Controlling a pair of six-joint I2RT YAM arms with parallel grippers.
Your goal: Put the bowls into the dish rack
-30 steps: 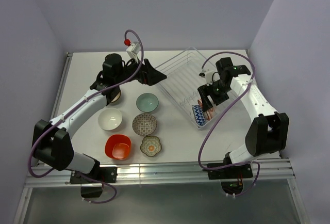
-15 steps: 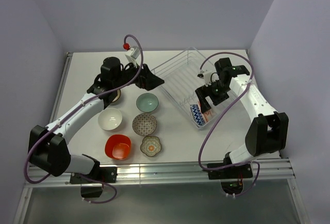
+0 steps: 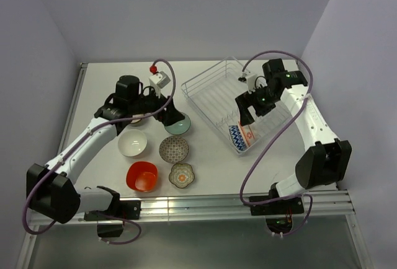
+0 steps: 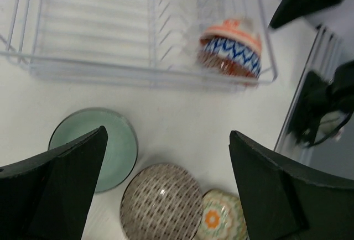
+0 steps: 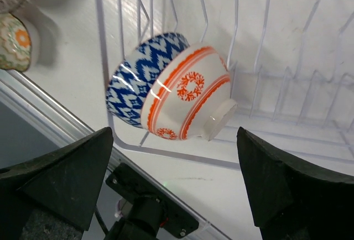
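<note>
My left gripper lowers and moves back onto the grey-brown bowl's rim point(image 3: 161, 145) facing the white bowl next, since that rim lies below and back from it.
The wire dish rack point(image 3: 214, 93) stands at the back right. The blue zigzag bowl point(image 3: 238, 137) and the patterned orange bowl point(image 3: 249, 134) are nested on edge at its near end, also in the right wrist view point(image 5: 135, 90) point(image 5: 188, 93). My right gripper point(image 3: 245, 104) is open and empty above them. My left gripper point(image 3: 169, 115) is open and empty over the pale teal bowl point(image 3: 181, 125). On the table lie the white bowl point(image 3: 133, 142), grey-brown bowl point(image 3: 173, 149), orange-red bowl point(image 3: 142, 176) and flower-shaped bowl point(image 3: 182, 175). The dark brown bowl is mostly hidden under my left arm.
The rack sits right on the table, and its edge point(image 3: 218, 134) reaches toward the loose bowls. Walls close the table at the back and both sides. A metal rail point(image 3: 205, 204) runs along the near edge by the arm bases.
My left gripper has swung from the rack's left corner toward me, over the teal bowl. My right gripper has risen and drawn back from the two bowls in the rack.
</note>
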